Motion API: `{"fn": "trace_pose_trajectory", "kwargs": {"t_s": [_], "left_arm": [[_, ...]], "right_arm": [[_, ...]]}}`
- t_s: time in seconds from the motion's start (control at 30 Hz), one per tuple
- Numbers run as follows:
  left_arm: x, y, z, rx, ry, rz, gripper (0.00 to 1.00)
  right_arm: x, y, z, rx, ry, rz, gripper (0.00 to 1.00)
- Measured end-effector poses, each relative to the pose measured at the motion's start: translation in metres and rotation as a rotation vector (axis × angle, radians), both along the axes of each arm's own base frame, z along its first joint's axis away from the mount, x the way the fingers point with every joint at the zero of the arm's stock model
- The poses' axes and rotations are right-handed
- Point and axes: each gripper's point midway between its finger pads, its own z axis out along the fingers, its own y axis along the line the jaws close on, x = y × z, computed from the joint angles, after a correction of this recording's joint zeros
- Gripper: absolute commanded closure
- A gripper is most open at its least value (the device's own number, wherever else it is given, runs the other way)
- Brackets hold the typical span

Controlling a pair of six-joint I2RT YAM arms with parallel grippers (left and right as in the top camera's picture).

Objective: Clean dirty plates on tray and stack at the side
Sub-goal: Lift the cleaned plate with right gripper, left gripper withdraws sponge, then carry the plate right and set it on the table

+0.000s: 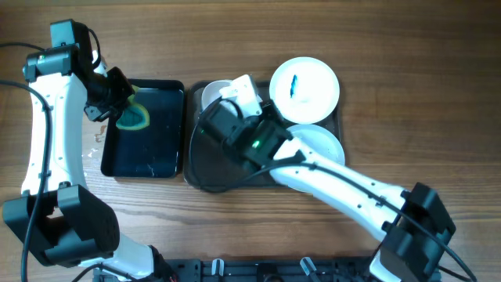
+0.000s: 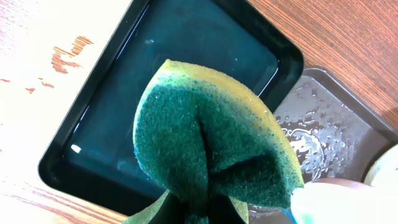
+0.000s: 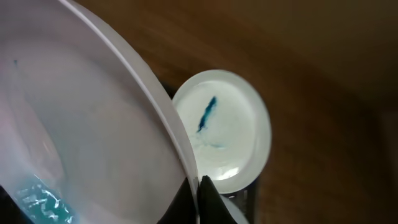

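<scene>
Next, the right gripper carries across to bare wood beyond the streaked plate (image 1: 374, 120) (image 3: 311, 168), below it and to its right in the overhead view, then lowers and releases there.
My right gripper (image 3: 198, 199) is shut on the rim of a white plate (image 3: 81, 124), held tilted over the dark tray (image 1: 207, 168); overhead only a bit of that plate (image 1: 213, 94) shows behind the arm. A second plate (image 1: 304, 88) with a blue streak lies at the tray's far right end, also seen in the right wrist view (image 3: 227, 127). A third plate (image 1: 325, 141) lies in front of it, partly under the right arm. My left gripper (image 2: 205, 214) is shut on a green-and-yellow sponge (image 2: 205, 149), above the black water tray (image 1: 149, 145).
The glossy black tray (image 2: 186, 68) holds water and stands just left of the large tray (image 2: 323, 124), whose bottom is wet. The wooden table lies to the left, with a worn patch (image 2: 68, 53).
</scene>
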Motion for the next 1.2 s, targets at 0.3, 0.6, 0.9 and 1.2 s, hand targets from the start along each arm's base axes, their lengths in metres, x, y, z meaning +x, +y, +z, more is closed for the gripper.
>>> {"fn": "trace_pose_trajectory", "kwargs": {"t_s": [0.3,0.6,0.9,1.2], "left_arm": [[0.0,0.0,0.0,0.0,0.0,0.0,0.96],[0.0,0.001,0.0,0.003,0.001,0.001,0.96],[0.003,-0.017,0.0,0.003,-0.002,-0.047,0.96],[0.02,-0.077,0.004,0.009,-0.071,-0.208,0.96]], "right_arm": [[-0.011,0.01,0.067,-0.198,-0.355,-0.046,0.96],[-0.012,0.012,0.078,-0.26,-0.386,-0.039,0.96],[0.002,0.034,-0.001,0.107,0.05,0.139,0.96],[0.036,-0.065,0.039,0.669,0.28,-0.007,0.96]]}}
